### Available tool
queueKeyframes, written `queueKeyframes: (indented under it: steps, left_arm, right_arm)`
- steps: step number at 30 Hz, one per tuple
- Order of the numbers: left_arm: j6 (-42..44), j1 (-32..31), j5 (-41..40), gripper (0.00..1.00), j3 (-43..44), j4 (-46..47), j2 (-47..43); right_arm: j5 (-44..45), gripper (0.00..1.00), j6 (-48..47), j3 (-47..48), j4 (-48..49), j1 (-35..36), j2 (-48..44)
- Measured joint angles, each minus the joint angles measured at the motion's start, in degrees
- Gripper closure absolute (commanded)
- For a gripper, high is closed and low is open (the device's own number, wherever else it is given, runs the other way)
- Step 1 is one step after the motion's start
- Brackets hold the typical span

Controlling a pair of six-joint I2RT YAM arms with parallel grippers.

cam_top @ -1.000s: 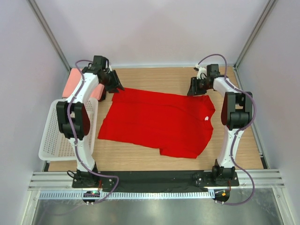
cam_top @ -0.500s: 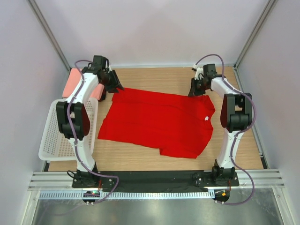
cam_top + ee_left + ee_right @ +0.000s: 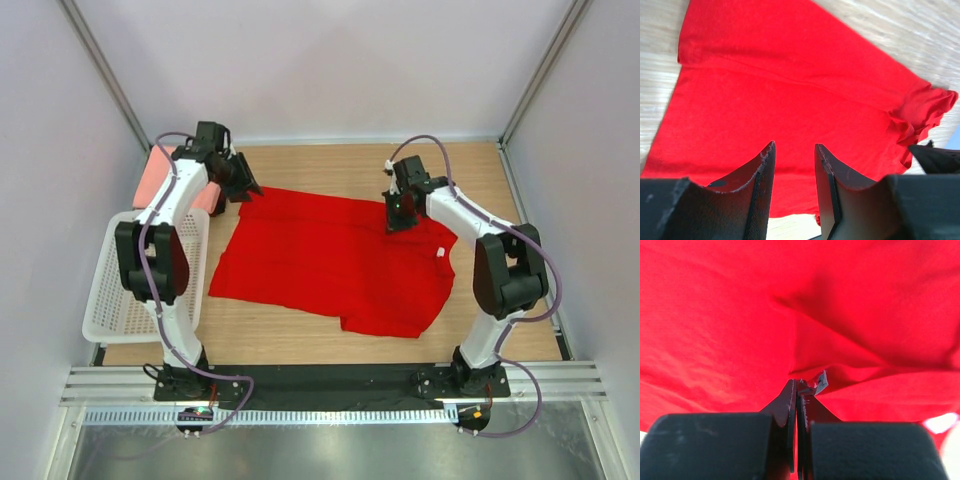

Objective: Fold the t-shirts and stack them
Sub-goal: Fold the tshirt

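The right gripper pulls back and to the left in the top view next, releasing over the t-shirt's middle (image 3: 361,250). The t-shirt's pinched corner is only partway inward.
A bright red t-shirt (image 3: 330,262) lies spread on the wooden table, its far right corner drawn partway inward. My right gripper (image 3: 397,217) is shut on that corner; in the right wrist view the jaws (image 3: 797,382) pinch a fold of red cloth (image 3: 715,315) beside a small pale label (image 3: 821,379). My left gripper (image 3: 246,187) hovers at the shirt's far left corner. Its fingers (image 3: 794,146) stand apart with nothing between them, red shirt (image 3: 790,85) beyond. A folded salmon-pink t-shirt (image 3: 152,178) sits at the far left behind the left arm.
A white plastic mesh basket (image 3: 128,290) stands at the left edge, beside the left arm. A small white tag (image 3: 439,252) shows on the shirt's right side. Metal frame posts and pale walls close in the table on three sides.
My right gripper has shut near the shirt's far right corner and moved toward the front and slightly left, drawing that corner inward with it. The left gripper has barely moved.
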Motion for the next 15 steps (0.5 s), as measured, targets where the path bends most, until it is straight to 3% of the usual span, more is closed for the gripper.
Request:
queueKeyframes:
  steps: [7, 15]
  left_arm:
    - [-1.4, 0.0, 0.0, 0.61, -4.8, 0.3, -1.1]
    - [-2.0, 0.0, -0.1, 0.61, -6.8, 1.0, -3.1]
  right_arm:
    - [6.3, 0.99, 7.1, -6.8, -0.5, 7.1, -0.1]
    - [15.8, 0.99, 16.3, -7.9, -0.4, 11.7, -1.9]
